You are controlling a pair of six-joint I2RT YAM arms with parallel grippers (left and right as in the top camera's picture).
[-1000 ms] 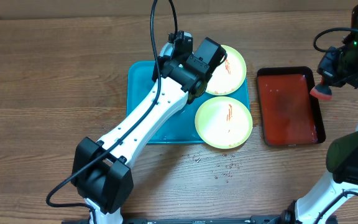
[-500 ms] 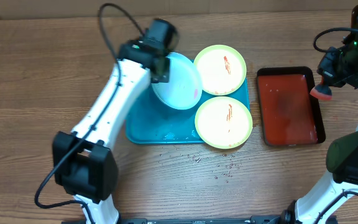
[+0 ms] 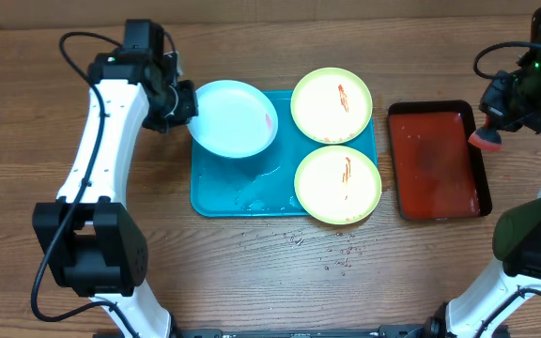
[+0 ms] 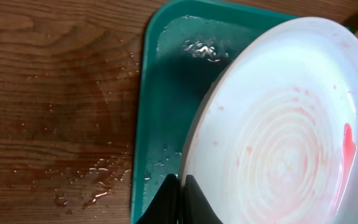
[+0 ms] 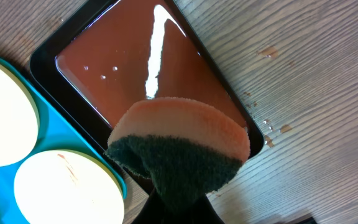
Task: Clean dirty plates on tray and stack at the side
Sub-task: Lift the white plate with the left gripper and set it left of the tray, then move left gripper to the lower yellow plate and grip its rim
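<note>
I will next carry the plate to the left in the overhead view with my left gripper, lower it onto the open wood below, beside the turquoise tray, and release it.
My left gripper is shut on the left rim of the pale blue-white plate and holds it over the upper left corner of the turquoise tray. In the left wrist view the fingers pinch that rim; the plate shows a red smear at its right side over the tray. Two yellow-green plates with red smears lie on the tray's right side. My right gripper is shut on an orange and dark green sponge, held above the dark red tray.
The dark red tray with black rim lies right of the turquoise tray. Water drops and crumbs lie on the wooden table in front of the tray, and wet marks lie left of it.
My left arm has swung left and carried the pale plate from the tray's middle to its upper left corner. The right arm has not moved.
</note>
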